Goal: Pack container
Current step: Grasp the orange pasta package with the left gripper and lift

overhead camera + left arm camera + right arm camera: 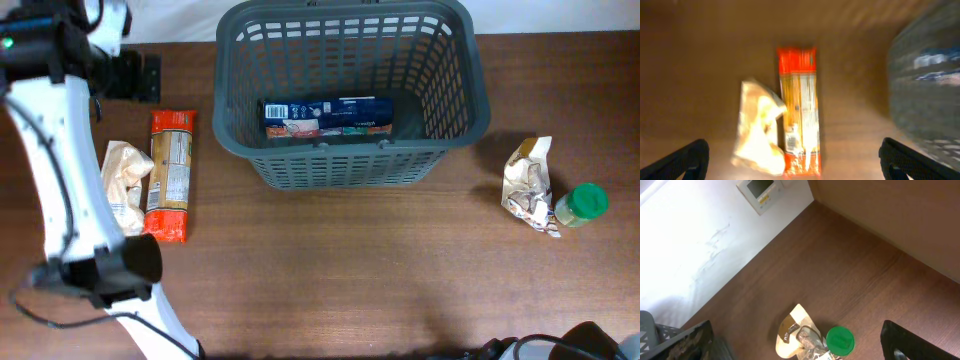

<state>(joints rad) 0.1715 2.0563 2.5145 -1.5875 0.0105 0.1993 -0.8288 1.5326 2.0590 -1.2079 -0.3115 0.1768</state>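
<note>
The orange spaghetti packet is still outside the basket (455,110), so the robot's left gripper will come down onto the middle of the orange spaghetti packet (170,175) and close across its narrow width.
The dark grey basket (455,110) stands at the back centre and holds a blue box (328,116). It shows blurred at the right of the left wrist view (930,95). An orange spaghetti packet (170,175) and a pale bag (122,185) lie side by side at the left. My left gripper (135,77) is open and empty, above and behind them. In its blurred wrist view the gripper (792,150) hangs over the packet (799,100) and the bag (757,130). My right gripper (796,330) is open and empty, high above a snack pouch (795,327) and a green-lidded jar (840,340).
The pouch (528,180) and the jar (582,203) sit at the right of the table. The white left arm (60,180) runs along the left edge. A wall panel (760,192) and the white wall lie beyond the table's far edge.
</note>
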